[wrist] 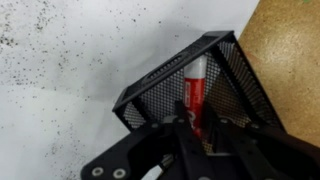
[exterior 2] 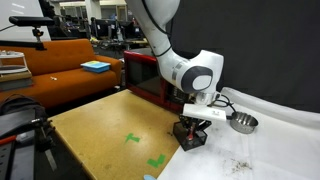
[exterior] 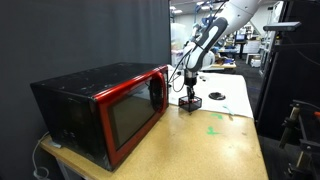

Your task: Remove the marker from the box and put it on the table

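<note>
The bare tan tabletop (exterior 2: pixel 157 148) beside the green tape is past the side of the box, so my gripper will next lift clear, cross over and lower to release the marker.
The red-orange marker (wrist: pixel 196 85) stands tilted inside the black wire-mesh box (wrist: pixel 160 78). The box sits at the border of the white sheet and the tan table (wrist: pixel 290 50). My gripper (wrist: pixel 197 122) reaches down into the box, and its fingers press on both sides of the marker's near end. In both exterior views the gripper (exterior: pixel 188 88) (exterior 2: pixel 196 119) hangs directly over the box (exterior: pixel 189 102) (exterior 2: pixel 190 136), and the red marker can be seen inside the box in the second. The table also shows in both exterior views (exterior: pixel 200 150) (exterior 2: pixel 95 130).
A big red-fronted black microwave (exterior: pixel 100 105) (exterior 2: pixel 150 75) stands close beside the box. A white sheet (exterior: pixel 235 92) (exterior 2: pixel 255 150) carries a round metal dish (exterior 2: pixel 242 122) (exterior: pixel 218 97). Green tape marks (exterior: pixel 212 128) (exterior 2: pixel 133 139) lie on the tabletop.
</note>
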`<state>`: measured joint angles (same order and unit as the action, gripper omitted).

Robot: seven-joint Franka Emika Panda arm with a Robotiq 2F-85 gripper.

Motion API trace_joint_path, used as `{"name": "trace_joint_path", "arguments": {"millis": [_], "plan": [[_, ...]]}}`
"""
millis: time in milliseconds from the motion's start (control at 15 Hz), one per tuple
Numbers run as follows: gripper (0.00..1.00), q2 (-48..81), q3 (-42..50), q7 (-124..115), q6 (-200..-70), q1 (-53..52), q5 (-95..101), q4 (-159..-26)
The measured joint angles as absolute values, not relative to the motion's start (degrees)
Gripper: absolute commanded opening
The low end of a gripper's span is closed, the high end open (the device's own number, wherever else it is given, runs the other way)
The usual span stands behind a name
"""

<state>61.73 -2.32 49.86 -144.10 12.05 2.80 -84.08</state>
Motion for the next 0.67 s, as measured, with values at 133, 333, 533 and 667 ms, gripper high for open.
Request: {"name": "trace_joint_path", "arguments": {"millis": [133, 333, 533, 667], "plan": [[0.05, 59.75, -2.35, 49.69, -144.03, 11.90, 2.80, -84.72], [0.05, 56.21, -2.35, 48.77, -143.92, 11.72, 2.80, -86.73], [0.05, 52.60, -2.36, 48.42, -143.80, 11.46, 3.26, -90.30], [0.05, 50.12, -2.53, 48.56, -143.74, 11.06, 4.81, -94.00]]}}
